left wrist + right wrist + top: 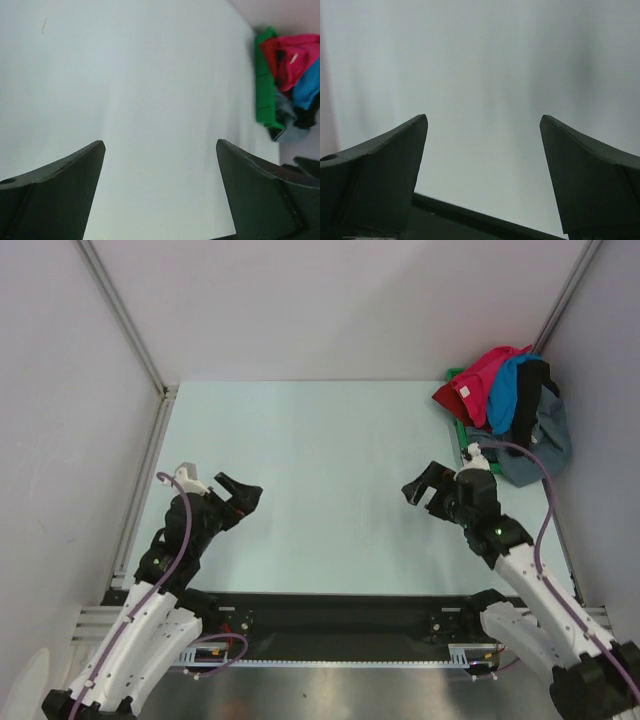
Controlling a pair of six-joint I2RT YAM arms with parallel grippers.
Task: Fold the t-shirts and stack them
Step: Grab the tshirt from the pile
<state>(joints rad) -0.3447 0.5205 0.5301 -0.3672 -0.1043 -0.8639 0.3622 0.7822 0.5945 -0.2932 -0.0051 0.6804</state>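
My right gripper will next move away from my base over the bin, and then it will go down to the near part of the black t-shirt.
The t-shirts lie heaped in the far right corner: a red-pink one [478,385], a bright blue one [510,390], a black one [530,395] and a grey one [545,445]. The heap also shows in the left wrist view, red-pink [295,57] above blue [310,87]. My left gripper [243,500] is open and empty over the bare table at the near left. My right gripper [425,490] is open and empty at the near right, in front of the heap. Both wrist views show spread fingers [60,190] [380,175] with only the table between them.
A green bin [458,420] holds the heap; its wall shows in the left wrist view [263,85]. White walls with metal rails [150,455] bound the pale table [320,460]. A black strip [330,610] runs along the near edge.
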